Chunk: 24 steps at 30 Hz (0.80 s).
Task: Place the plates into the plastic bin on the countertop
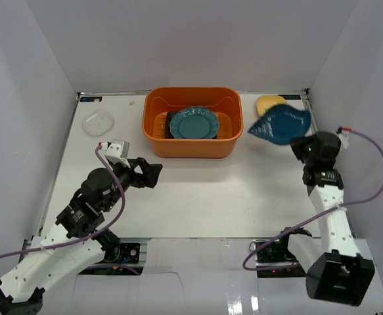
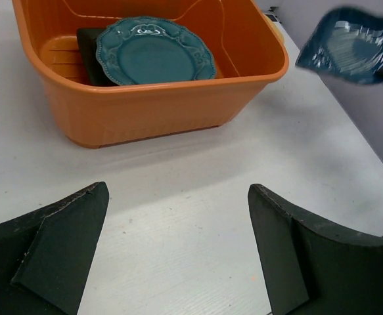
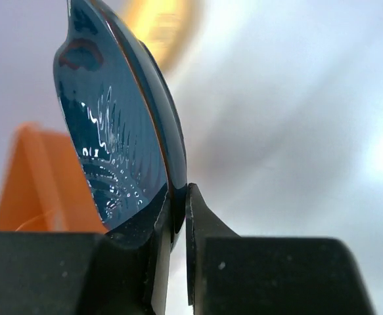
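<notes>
The round teal scalloped plate [image 1: 192, 125] is to the left of my right gripper in the top view. I should move that gripper over the bin next and let go of the held plate's rim above the teal plate.
The orange plastic bin [image 1: 191, 146] stands at the back middle of the countertop [image 1: 204, 190]. Inside it a round teal scalloped plate [image 1: 192, 125] lies on top of a black plate [image 2: 89, 52]. My right gripper [image 1: 301, 146] is shut on the rim of a leaf-shaped blue plate [image 1: 280, 125] and holds it in the air to the right of the bin; in the right wrist view the plate [image 3: 119, 131] stands on edge between the fingers. A small yellow plate [image 1: 269, 103] lies behind it. My left gripper [image 1: 153, 174] is open and empty in front of the bin.
A clear glass dish [image 1: 98, 123] lies at the back left. White walls close in the countertop on three sides. The bin's near wall [image 2: 158, 108] stands just ahead of the left fingers.
</notes>
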Available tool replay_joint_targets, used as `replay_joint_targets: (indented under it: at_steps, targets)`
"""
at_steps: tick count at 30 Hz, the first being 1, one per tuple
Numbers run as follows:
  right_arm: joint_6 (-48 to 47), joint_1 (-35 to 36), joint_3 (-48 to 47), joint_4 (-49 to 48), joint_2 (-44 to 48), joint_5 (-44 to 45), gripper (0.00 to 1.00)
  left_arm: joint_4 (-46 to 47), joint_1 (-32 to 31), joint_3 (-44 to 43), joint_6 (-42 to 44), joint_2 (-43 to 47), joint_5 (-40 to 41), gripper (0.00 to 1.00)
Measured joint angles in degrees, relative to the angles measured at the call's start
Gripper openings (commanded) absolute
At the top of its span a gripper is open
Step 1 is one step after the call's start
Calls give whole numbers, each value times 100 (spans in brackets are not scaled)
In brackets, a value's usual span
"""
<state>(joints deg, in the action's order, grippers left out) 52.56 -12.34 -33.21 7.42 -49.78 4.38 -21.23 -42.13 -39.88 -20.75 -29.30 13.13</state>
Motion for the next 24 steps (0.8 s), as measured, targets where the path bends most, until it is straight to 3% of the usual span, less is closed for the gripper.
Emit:
replay_joint_targets:
  at_steps: [3,7,12,14,17,20,24]
  targets:
    - [-382,1274,-1799,109,-737,249,8,-59,0,-306,-35,-354,199,98]
    - [-837,2761,-3936,-470,-1956,22,8,26,0,-1003,-28,-933,608,98]
    - [-1268,3469,-6203,-402,-3692,-496,8,468,50,-1768,-33,-1755,1115,98]
    - [-1451,3624,-6861,-258,-4415,-573,8,636,435,-2146,-157,-2345,988,98]
    - [-1554,3770,-7038,-114,-5209,-599,8,807,1683,-2485,-568,-3136,310,98]
    - [-1626,3862,-6627,269,-5639,-647,8,815,2922,-2511,-1073,-3786,-184,98]
    - [-1746,3864,-6310,942,-6002,-728,8,964,4017,-2192,-1749,-4301,-645,98]
